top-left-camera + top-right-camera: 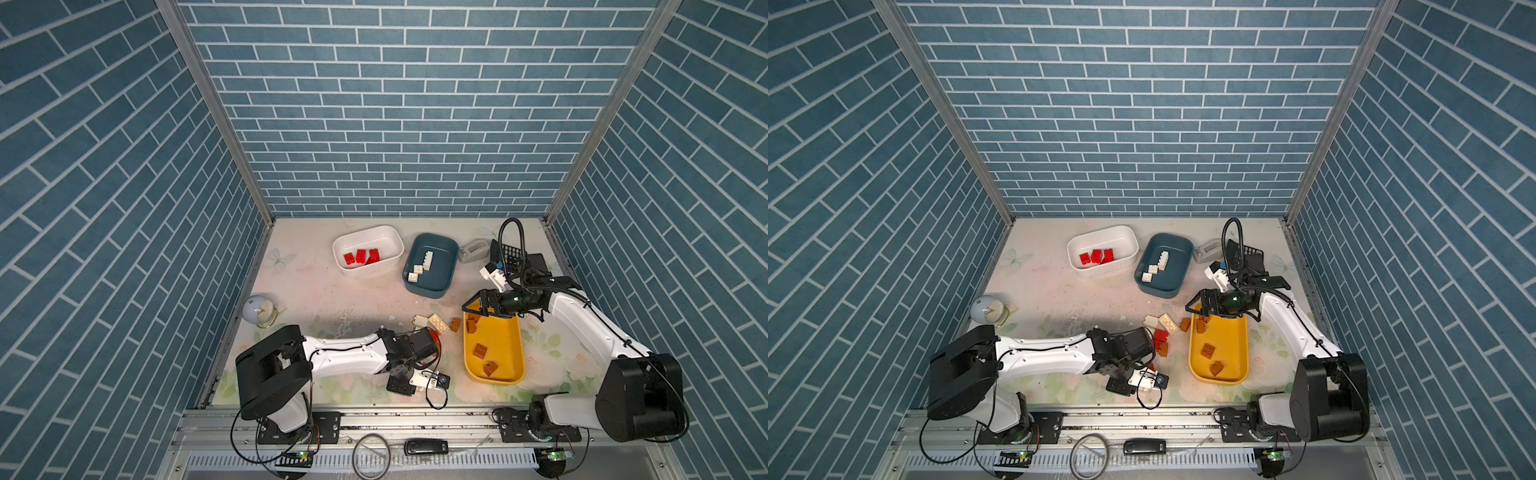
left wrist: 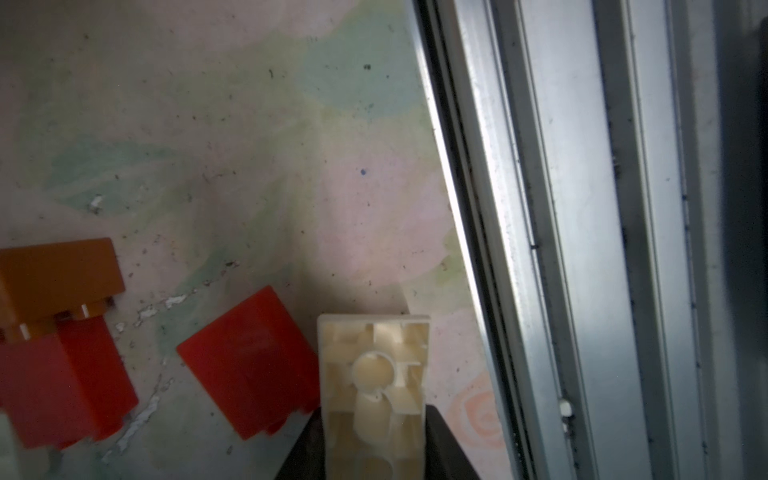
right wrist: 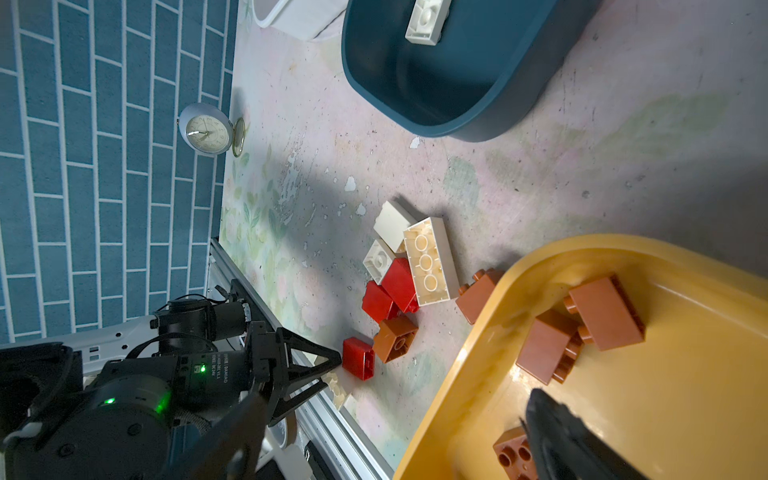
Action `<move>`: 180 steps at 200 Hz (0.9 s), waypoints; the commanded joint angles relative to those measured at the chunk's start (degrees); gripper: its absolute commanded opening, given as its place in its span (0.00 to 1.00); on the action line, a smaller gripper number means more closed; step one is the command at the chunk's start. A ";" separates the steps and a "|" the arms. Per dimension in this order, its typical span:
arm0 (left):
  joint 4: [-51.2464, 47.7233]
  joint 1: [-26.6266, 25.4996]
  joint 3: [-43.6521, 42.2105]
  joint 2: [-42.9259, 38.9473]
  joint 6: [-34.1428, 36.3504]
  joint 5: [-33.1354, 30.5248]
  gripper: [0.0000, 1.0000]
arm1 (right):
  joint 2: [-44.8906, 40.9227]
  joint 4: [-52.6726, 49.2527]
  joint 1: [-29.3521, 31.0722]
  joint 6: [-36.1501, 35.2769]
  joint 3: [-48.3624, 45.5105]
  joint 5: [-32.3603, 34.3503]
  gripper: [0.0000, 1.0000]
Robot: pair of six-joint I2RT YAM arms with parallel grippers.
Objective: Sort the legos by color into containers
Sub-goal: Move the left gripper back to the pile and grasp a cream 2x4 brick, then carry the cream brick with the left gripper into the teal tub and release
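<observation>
My left gripper lifts the cream lego next and carries it outward to the teal container with its matching cream legos. Then, over its near end (image 1: 432, 283), the gripper releases the lego.
My left gripper (image 2: 374, 415) is shut on a cream lego (image 2: 374, 365), held hollow side toward the camera just above the mat near the front rail. The right wrist view shows that gripper (image 3: 334, 371) beside a red lego (image 3: 359, 357). Loose cream (image 1: 436, 322), red (image 3: 399, 282) and brown (image 3: 395, 338) legos lie in a pile left of the yellow container (image 1: 505, 332), which holds several brown legos (image 1: 481, 350). My right gripper (image 1: 478, 307) hangs open over its far end. The white container (image 1: 399, 245) holds three red legos (image 1: 361, 257). The teal container (image 1: 446, 249) holds cream legos (image 1: 424, 262).
A small alarm clock (image 1: 259, 311) stands at the left edge. A grey tape dispenser (image 1: 473, 251) and a black basket (image 1: 511, 257) sit at the back right behind my right arm. The metal front rail (image 2: 561, 208) runs close beside my left gripper.
</observation>
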 commanded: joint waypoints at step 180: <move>-8.73 19.51 21.79 -1.40 -1.78 1.41 0.24 | 1.20 0.89 0.13 -1.50 7.11 0.75 0.98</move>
